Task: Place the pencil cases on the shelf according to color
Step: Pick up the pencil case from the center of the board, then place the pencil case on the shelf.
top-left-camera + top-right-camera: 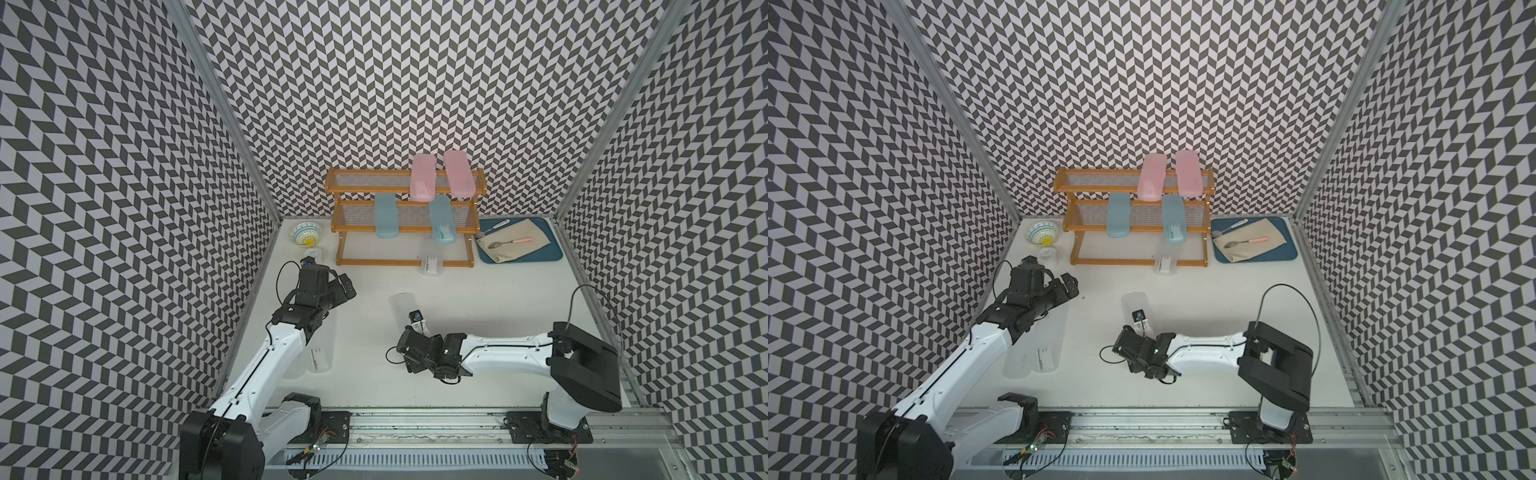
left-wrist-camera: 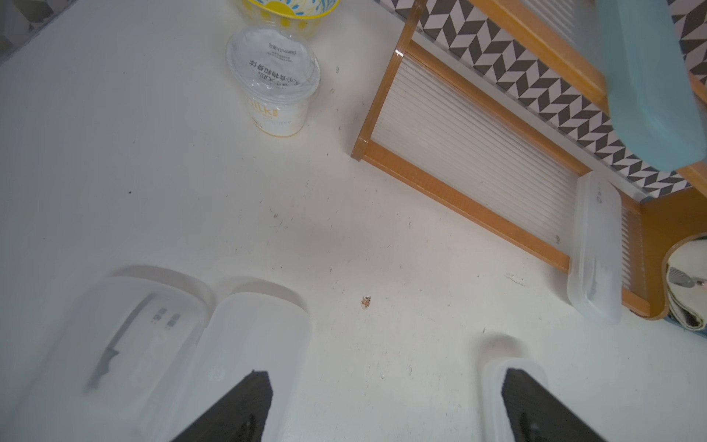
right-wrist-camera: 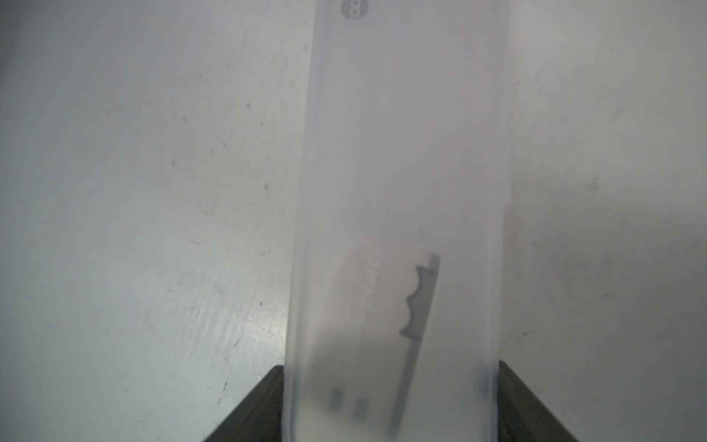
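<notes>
I need to lift my right gripper's case outward onto the shelf's bare part [image 1: 404, 249] next and release it, since the bottom level already holds a clear case beside that part.
The shelf [image 1: 365, 190] stands at the back. Its top tier holds two pink pencil cases [image 1: 423, 177] [image 1: 459, 173], its middle tier two teal ones [image 1: 386, 216] [image 1: 442, 218], and a clear one [image 1: 432, 264] lies on its bottom tier. My right gripper [image 3: 390, 367] is shut on a clear case [image 1: 402, 305] mid-table, a finger against each long side. Two more clear cases [image 2: 141, 344] [image 2: 252, 352] lie side by side under my left arm. My left gripper [image 2: 386, 375] hangs open over bare table, holding nothing.
A patterned bowl [image 1: 306, 233] and a yogurt cup [image 1: 312, 253] stand left of the shelf, just beyond my left gripper [image 1: 347, 286]. A blue tray [image 1: 555, 249] right of the shelf holds a cloth and a pink-handled spoon [image 1: 511, 242]. Patterned walls close in on three sides.
</notes>
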